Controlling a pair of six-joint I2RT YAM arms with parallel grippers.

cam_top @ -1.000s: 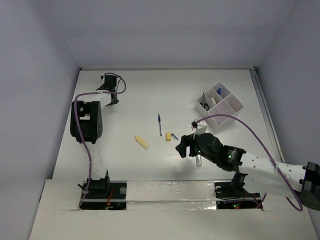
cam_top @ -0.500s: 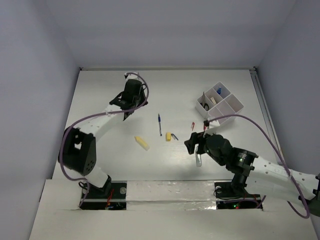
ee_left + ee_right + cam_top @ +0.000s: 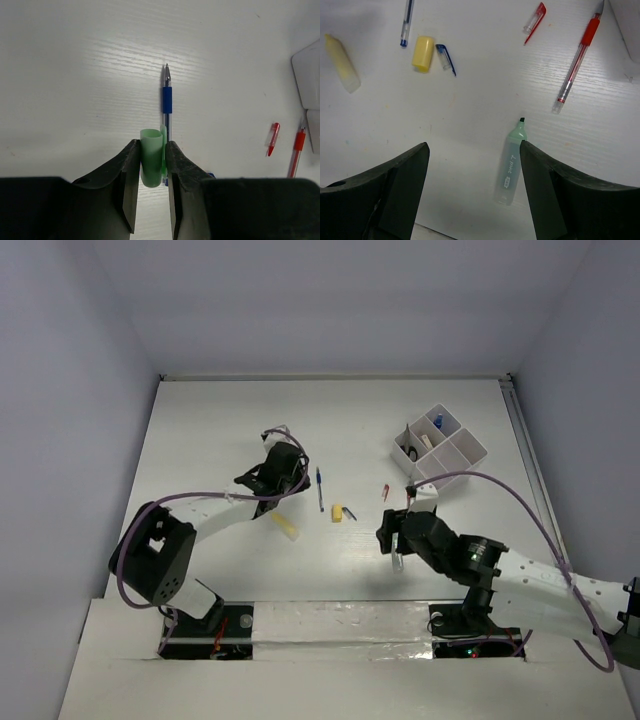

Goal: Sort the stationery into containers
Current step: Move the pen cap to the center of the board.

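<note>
I will next lower my left gripper to the bare surface (image 3: 304,489) (image 3: 149,148) beside the blue pen and release the green cap, because the cap still hangs above the table.
In the left wrist view my left gripper (image 3: 152,146) is shut on a short green cap (image 3: 151,157), held just above the table. A blue pen (image 3: 166,100) lies right beyond it. From above, the left gripper (image 3: 283,472) sits left of that blue pen (image 3: 319,488). My right gripper (image 3: 472,145) is open above the table, with an uncapped green marker (image 3: 511,162) lying between its fingers, close to the right one. The white divided tray (image 3: 470,440) stands at the far right with a few small items inside.
A yellow cap (image 3: 423,52), a small blue cap (image 3: 445,57), a yellow stick (image 3: 341,62), a red cap (image 3: 535,16) and a red pen (image 3: 577,60) lie scattered beyond the right gripper. A purple cable loops from each arm.
The left arm has swung from the far left corner toward the middle, carrying the green cap up to the blue pen. The right gripper has shifted slightly right, over the green marker.
</note>
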